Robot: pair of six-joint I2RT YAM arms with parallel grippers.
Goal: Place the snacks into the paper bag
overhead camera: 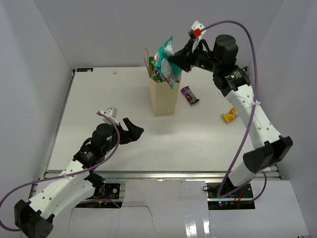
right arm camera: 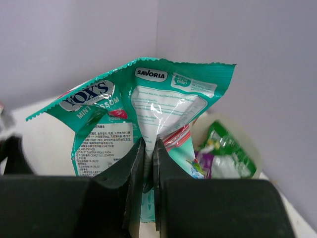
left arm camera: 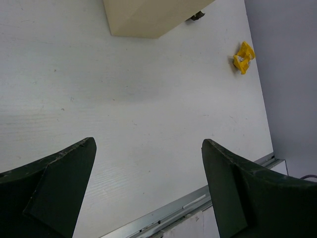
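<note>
The right gripper moves to the left in the top view next, then down to release, since the paper bag's open top (overhead camera: 158, 74) (right arm camera: 224, 148) lies below it on that side.
The tan paper bag (overhead camera: 164, 96) stands upright at the middle back of the table, its base showing in the left wrist view (left arm camera: 148, 17). My right gripper (overhead camera: 177, 60) is shut on the pink-teal snack bag (overhead camera: 166, 62), holding it over the bag's open top; the packet fills the right wrist view (right arm camera: 148, 104). A green-white packet (right arm camera: 225, 151) sits inside the bag. A purple candy bar (overhead camera: 189, 94) lies right of the bag. A small yellow packet (overhead camera: 229, 116) lies further right, also in the left wrist view (left arm camera: 243, 57). My left gripper (overhead camera: 134, 131) is open and empty, low over the table.
White walls enclose the table on three sides. A metal rail (overhead camera: 158, 174) runs along the near edge. The right arm's purple cable (overhead camera: 250, 49) arcs above the bag area.
</note>
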